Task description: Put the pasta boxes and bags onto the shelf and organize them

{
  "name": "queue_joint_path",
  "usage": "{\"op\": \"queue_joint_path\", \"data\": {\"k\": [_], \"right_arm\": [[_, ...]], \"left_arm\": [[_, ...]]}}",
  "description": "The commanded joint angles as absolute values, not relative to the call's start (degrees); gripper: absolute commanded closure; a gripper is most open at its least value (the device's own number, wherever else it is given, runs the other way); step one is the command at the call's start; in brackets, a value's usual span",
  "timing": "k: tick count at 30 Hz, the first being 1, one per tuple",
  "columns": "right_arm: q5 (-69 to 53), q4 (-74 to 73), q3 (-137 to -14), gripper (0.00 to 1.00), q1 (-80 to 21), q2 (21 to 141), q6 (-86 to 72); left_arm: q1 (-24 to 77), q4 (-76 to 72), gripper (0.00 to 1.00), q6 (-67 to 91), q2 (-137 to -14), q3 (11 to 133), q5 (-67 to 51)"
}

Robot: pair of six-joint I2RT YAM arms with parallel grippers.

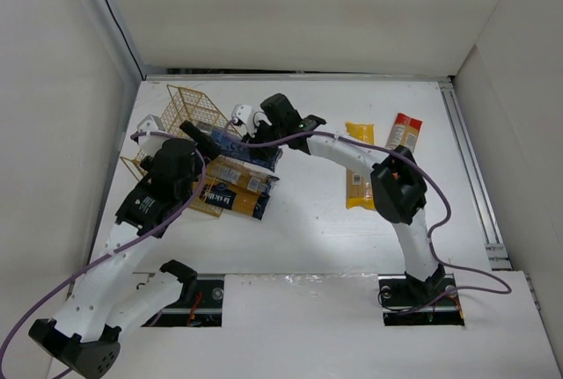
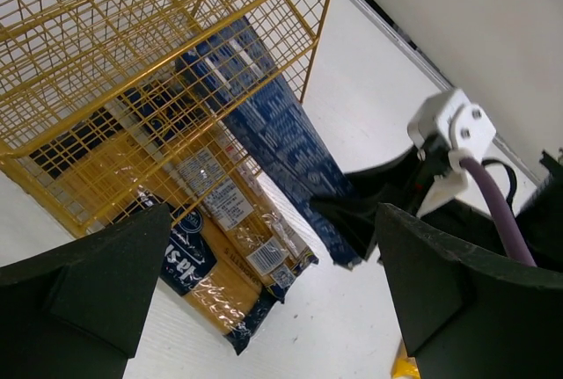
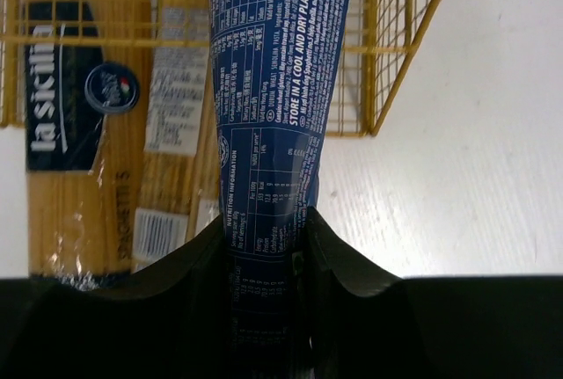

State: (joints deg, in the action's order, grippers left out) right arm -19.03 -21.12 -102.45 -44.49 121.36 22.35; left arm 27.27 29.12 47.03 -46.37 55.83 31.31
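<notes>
I will next push my right gripper toward the shelf's opening (image 1: 228, 142) to slide the dark blue box deeper, and then open it, because the near end of the box still sticks out of the shelf (image 1: 189, 108).
The golden wire shelf (image 1: 189, 108) lies at the left. My right gripper (image 1: 262, 140) is shut on the near end of the dark blue box (image 1: 251, 154); the right wrist view shows the box (image 3: 277, 89) clamped in that gripper (image 3: 264, 238), its far end reaching into the shelf (image 3: 396, 54). Two yellow packs with dark labels (image 1: 236, 191) lie side by side, partly in the shelf, beside the box. My left gripper (image 1: 204, 139) hovers open and empty over them (image 2: 273, 291). The plain yellow bag (image 1: 359, 168) and the red-and-clear bag (image 1: 405, 130) lie to the right.
White walls enclose the table on the left, back and right. A metal rail (image 1: 471, 168) runs along the right edge. The two arms are close together over the shelf's mouth; the right wrist (image 2: 440, 142) shows in the left wrist view.
</notes>
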Motion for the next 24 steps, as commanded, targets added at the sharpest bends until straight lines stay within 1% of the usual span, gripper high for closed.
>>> {"op": "queue_joint_path", "data": {"k": [1, 2, 5, 6, 8, 9, 10, 12, 13, 16, 18, 19, 20, 21, 24], "right_arm": [[-21.5, -20.2, -113.8, 0.93, -44.3, 124.4, 24.0], [-20.9, -21.3, -115.6, 0.93, -44.3, 125.5, 24.5], [-20.9, -22.0, -119.3, 0.87, -44.3, 128.4, 24.5], [-21.5, -22.0, -119.3, 0.81, -44.3, 129.1, 24.5], [-22.2, -20.5, -119.9, 0.77, -44.3, 129.7, 24.5], [-22.8, -20.5, -120.6, 0.74, -44.3, 129.7, 24.5], [-22.8, -20.5, -120.6, 0.67, -44.3, 130.3, 24.5], [-22.8, -18.8, -121.2, 0.59, -44.3, 130.3, 24.5], [-22.8, -18.3, -121.2, 0.52, -44.3, 130.3, 24.5], [-24.1, -17.0, -120.6, 0.35, -44.3, 130.3, 25.4], [-25.7, -16.3, -118.7, 0.16, -44.3, 128.8, 26.7], [-25.1, -15.5, -117.7, 0.12, -44.3, 127.9, 27.3], [-24.1, -14.9, -116.6, 0.03, -44.3, 126.8, 27.3], [-22.7, -14.2, -114.5, 0.0, -44.3, 124.5, 27.9], [-17.8, -13.6, -110.7, 0.0, -44.3, 119.6, 28.4]], "left_arm": [[27.2, 27.4, 0.0, 46.6, -45.8, 55.0, 31.6], [27.2, 27.4, 0.0, 46.6, -45.8, 55.0, 31.6], [27.2, 27.4, 0.0, 46.6, -45.8, 55.0, 31.6], [27.2, 27.4, 0.0, 46.6, -45.8, 55.0, 31.6], [27.2, 27.4, 0.0, 45.9, -45.8, 55.0, 31.6], [27.2, 27.4, 0.0, 45.9, -46.3, 55.0, 31.6], [27.2, 27.4, 0.0, 45.9, -46.3, 55.0, 31.1], [27.2, 27.4, 0.0, 45.9, -46.3, 54.5, 30.6], [27.2, 27.4, 0.0, 45.9, -46.3, 54.5, 30.6], [27.2, 27.4, 0.0, 45.9, -46.8, 54.5, 30.1], [27.2, 27.4, 0.0, 45.4, -47.4, 54.5, 30.1], [27.2, 27.9, 0.0, 45.4, -47.4, 55.1, 30.6], [27.2, 27.9, 0.0, 45.4, -48.0, 55.1, 30.6], [27.2, 28.5, 0.0, 45.4, -48.0, 55.1, 30.6], [27.2, 28.5, 0.0, 45.4, -48.0, 55.6, 30.1]]}}
